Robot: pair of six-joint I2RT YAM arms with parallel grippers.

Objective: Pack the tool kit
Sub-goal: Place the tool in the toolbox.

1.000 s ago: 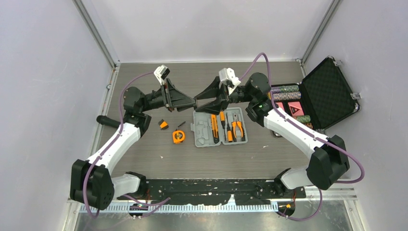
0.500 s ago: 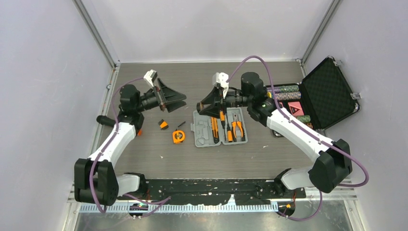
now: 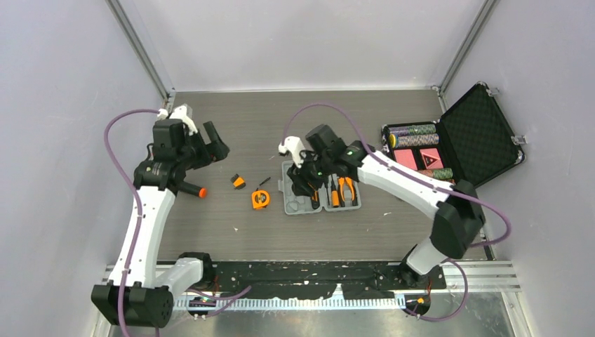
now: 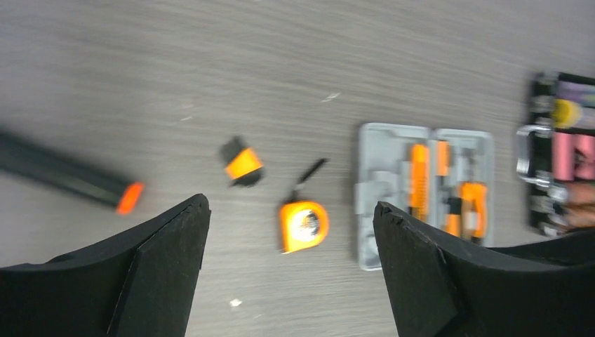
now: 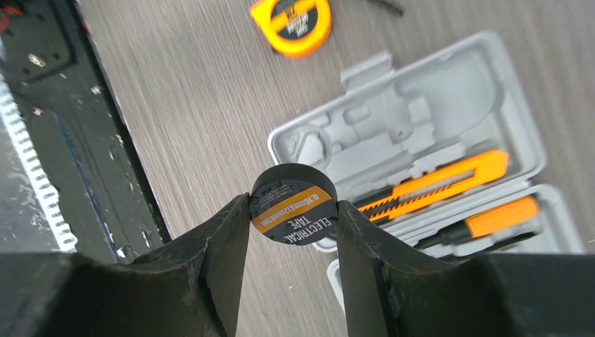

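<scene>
I need to carry the black roll of tape down with my right gripper next, toward the case's near corner by the orange tape measure.
The grey tool kit case (image 3: 295, 203) lies open mid-table, with orange pliers (image 3: 346, 189) and other orange tools in its slots. My right gripper (image 3: 306, 181) hangs over the case's left half, shut on a black roll of electrical tape (image 5: 295, 216). Below the roll, the right wrist view shows empty moulded slots (image 5: 421, 105), an orange knife (image 5: 438, 184) and a screwdriver (image 5: 502, 214). An orange tape measure (image 3: 260, 199) and a small orange-and-black piece (image 3: 238, 181) lie left of the case. My left gripper (image 3: 210, 140) is open and empty, high above the table's left side.
A black stick with an orange tip (image 3: 193, 189) lies on the table under the left arm. At the right edge stands an open black foam-lined case (image 3: 477, 133) with poker chips (image 3: 417, 130). The arm bases line the near edge.
The grippers were together above the case's far edge. The left one opened and drew back to the left. The right arm swung down over the case with the tape roll.
</scene>
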